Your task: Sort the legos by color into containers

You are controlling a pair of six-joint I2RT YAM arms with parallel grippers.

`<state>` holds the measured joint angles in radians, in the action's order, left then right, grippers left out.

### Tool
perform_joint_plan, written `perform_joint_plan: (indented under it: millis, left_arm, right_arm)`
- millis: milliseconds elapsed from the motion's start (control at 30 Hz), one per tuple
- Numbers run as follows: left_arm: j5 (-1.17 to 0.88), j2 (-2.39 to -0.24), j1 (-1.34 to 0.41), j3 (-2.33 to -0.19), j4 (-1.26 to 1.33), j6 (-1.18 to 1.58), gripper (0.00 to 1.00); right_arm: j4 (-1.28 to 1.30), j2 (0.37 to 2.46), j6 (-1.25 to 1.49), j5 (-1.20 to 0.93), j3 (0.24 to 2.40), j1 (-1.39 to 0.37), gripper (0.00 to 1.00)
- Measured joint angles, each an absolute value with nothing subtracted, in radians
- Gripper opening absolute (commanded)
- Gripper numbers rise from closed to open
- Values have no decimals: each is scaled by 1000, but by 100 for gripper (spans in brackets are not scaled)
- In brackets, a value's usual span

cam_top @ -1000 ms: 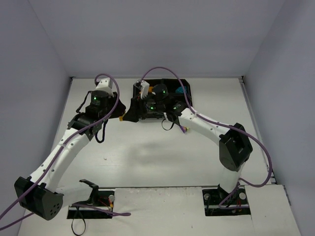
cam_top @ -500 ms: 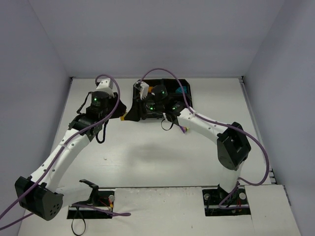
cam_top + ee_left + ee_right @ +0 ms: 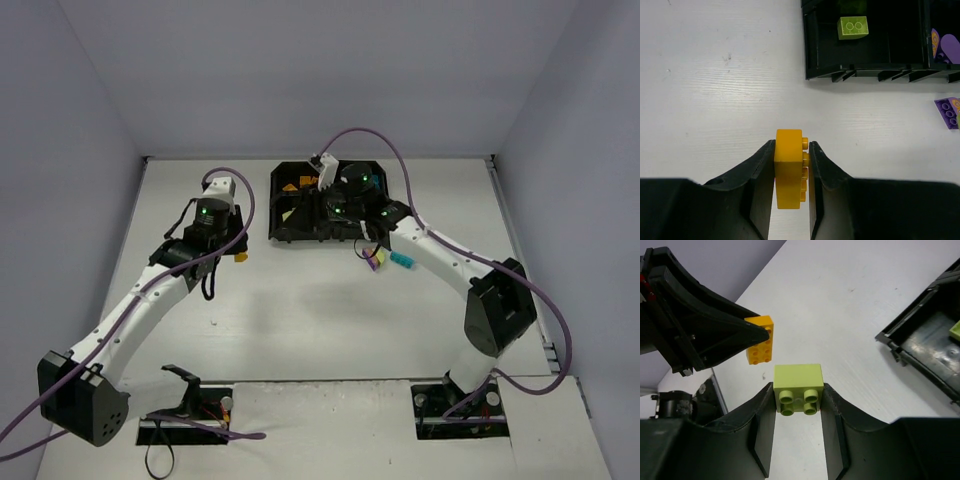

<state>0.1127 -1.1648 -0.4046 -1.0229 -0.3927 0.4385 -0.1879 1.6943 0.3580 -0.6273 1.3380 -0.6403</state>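
Observation:
The right gripper's lego goes down inside the tray's near compartment holding a yellow-green lego (image 3: 288,224) next, matching that color. The gripper turns to point down over it, lowers and releases.
My left gripper (image 3: 791,165) is shut on an orange lego (image 3: 788,167) and holds it over the white table, left of and nearer than the black four-compartment tray (image 3: 865,73). In the top view the left gripper (image 3: 237,253) is left of the tray (image 3: 274,200). My right gripper (image 3: 797,390) is shut on a yellow-green lego (image 3: 797,385), held over the table near the tray's near-left corner (image 3: 900,345). A yellow-green lego (image 3: 853,27) lies in the near-left compartment. Purple pieces (image 3: 940,47) lie in the compartment to its right. Orange pieces (image 3: 290,185) lie in the far-left one.
On the table in front of the tray lie loose legos: a purple one (image 3: 949,112) with a yellow-green one beside it (image 3: 375,258), and a teal one (image 3: 402,260). The right wrist view shows the left gripper's fingers (image 3: 715,335) and its orange lego (image 3: 760,340) close by.
The left gripper has lowered a little beside the tray's left side, keeping the orange lego. The right wrist has shifted right, uncovering the tray's left compartments and the loose legos.

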Motion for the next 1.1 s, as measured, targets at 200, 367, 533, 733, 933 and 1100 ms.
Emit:
perform_joint_plan:
  millis: [200, 367, 533, 733, 933, 1100]
  left_arm:
    - [125, -1165, -405, -1023, -398, 430, 15]
    - [125, -1162, -405, -1023, -418, 431, 15]
    - [125, -1157, -405, -1024, -430, 432, 15]
    - [124, -1159, -405, -1038, -445, 432, 15]
    - [114, -1224, -400, -1136, -448, 433, 15]
    - [93, -1345, -397, -1258, -444, 437, 15]
  right_arm:
    - [-125, 1686, 268, -482, 1350, -636, 1]
    - [-88, 1761, 208, -297, 1421, -633, 3]
    - [-81, 1887, 181, -159, 1520, -622, 8]
    - [-78, 2048, 183, -91, 1611, -615, 46]
    - [-60, 2121, 186, -84, 1631, -607, 78]
    - [-52, 2111, 184, -100, 1644, -587, 79]
